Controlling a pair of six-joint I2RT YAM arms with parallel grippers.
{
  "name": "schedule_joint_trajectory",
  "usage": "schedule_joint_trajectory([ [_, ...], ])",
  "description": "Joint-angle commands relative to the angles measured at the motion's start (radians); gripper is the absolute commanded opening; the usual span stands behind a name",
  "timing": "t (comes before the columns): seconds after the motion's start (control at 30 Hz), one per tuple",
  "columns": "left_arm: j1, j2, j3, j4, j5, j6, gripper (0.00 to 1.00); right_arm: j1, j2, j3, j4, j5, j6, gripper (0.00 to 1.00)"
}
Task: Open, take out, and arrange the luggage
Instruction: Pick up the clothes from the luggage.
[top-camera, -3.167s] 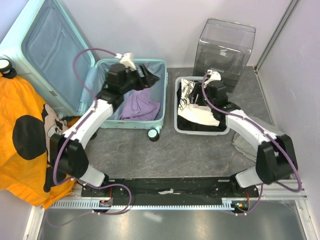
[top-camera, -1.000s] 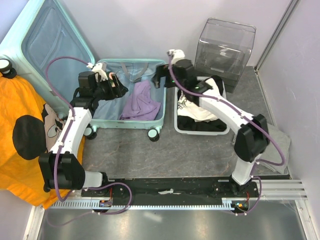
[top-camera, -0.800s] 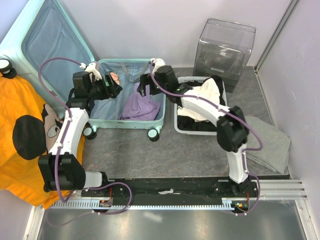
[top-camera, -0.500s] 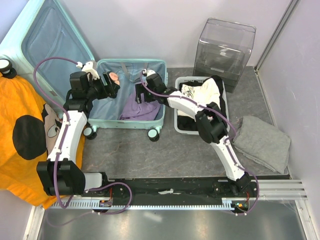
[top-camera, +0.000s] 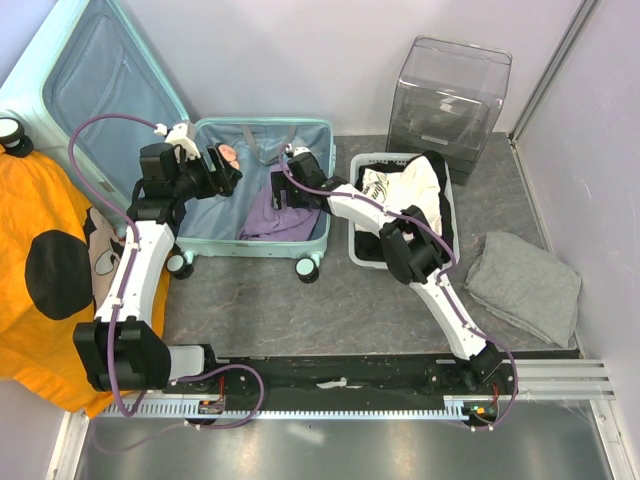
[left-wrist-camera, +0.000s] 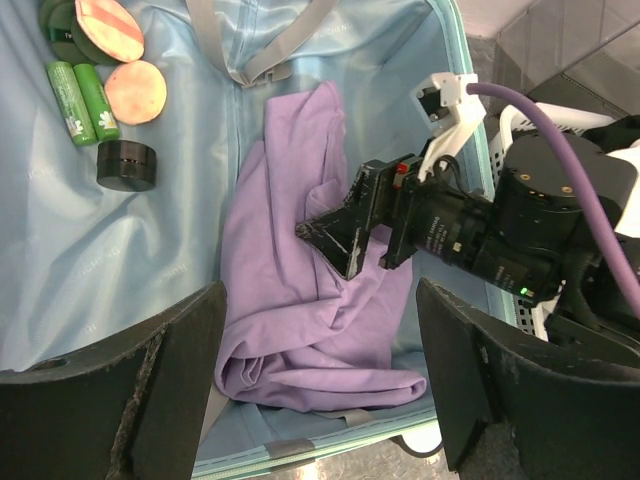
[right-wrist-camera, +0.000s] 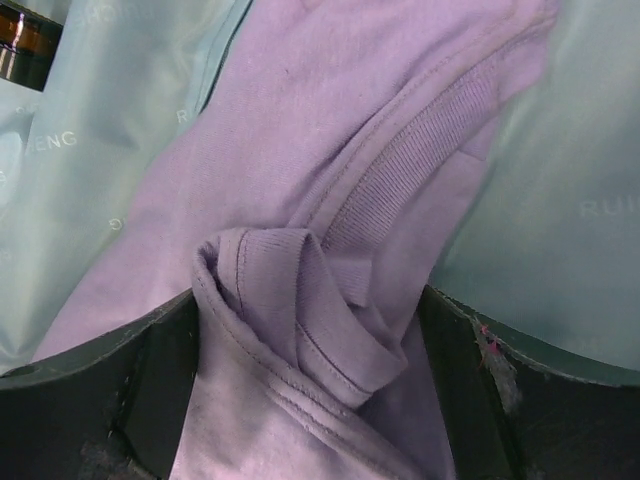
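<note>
My right gripper's fingers close on the garment's raised fold next, low in the luggage, since that fold already stands between them.
The mint luggage lies open, its lid leaning at the back left. A crumpled purple garment lies on its pale blue lining. My right gripper reaches into the case, also showing in the left wrist view. It is open low on the garment, its jaws on either side of a raised fold. My left gripper hovers open and empty above the case's left half, looking down on the garment.
Green tubes, pink round pads and a black jar lie in the case's far left corner. A white basket of black and white clothes stands right of the case, a clear box behind it. Grey cloth lies right, orange cloth left.
My right arm has swung left from the basket into the suitcase and down onto the purple garment. My left gripper has drawn back to the case's left side.
</note>
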Motion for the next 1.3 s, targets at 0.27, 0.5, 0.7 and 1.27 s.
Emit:
schedule_joint_trajectory([
  [0.27,-0.002,-0.019,0.005,0.025,0.037,0.002,0.83,0.009,-0.003,0.015,0.031,-0.004,0.021,0.56],
  [0.5,0.0,-0.018,-0.001,0.036,0.057,-0.012,0.83,0.007,-0.116,-0.062,0.158,-0.027,0.045,0.03],
  [0.7,0.001,-0.019,-0.004,0.042,0.068,-0.018,0.83,0.004,-0.242,-0.129,0.255,-0.053,0.067,0.0],
  [1.27,0.0,-0.004,-0.024,0.081,0.14,-0.064,0.83,-0.039,-0.561,-0.379,0.347,0.019,0.024,0.0],
])
